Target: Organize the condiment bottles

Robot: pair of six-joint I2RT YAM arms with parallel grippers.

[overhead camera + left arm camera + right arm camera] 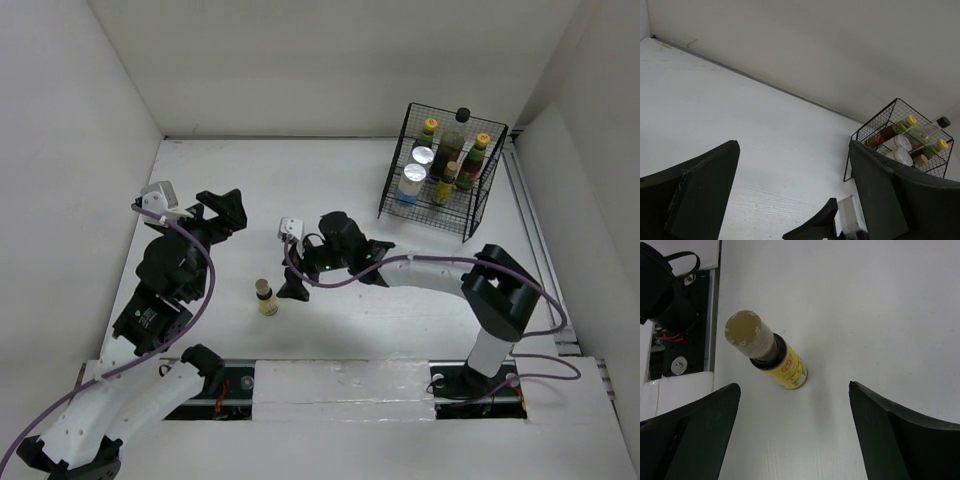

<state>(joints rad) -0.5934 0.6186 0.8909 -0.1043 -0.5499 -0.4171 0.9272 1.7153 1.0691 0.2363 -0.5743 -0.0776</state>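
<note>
The yellow bottle's tan-capped top [263,287] [751,335] comes between my right gripper's open fingers next as they shift left in the top view, since the bottle stands outside them.
A tiny yellow bottle [266,299] with a tan cap stands upright on the white table, alone. In the right wrist view this yellow bottle [771,352] is just ahead of my right gripper [794,390], left of centre and outside the open jaws. Seen from the top, the right gripper [294,289] is just right of it. The other condiment bottles sit in the black wire basket [492,185] at the back right: a tall dark black-capped one [457,135], silver-capped ones [421,158] and yellow-capped brown ones [478,150]. My left gripper [222,210] hangs open and empty at the left.
White walls close in the table at the back and both sides. The black mounting rail [330,385] runs along the near edge, in front of the lone bottle. From the left wrist, the basket [875,120] appears far right past my right arm's white camera [852,215].
</note>
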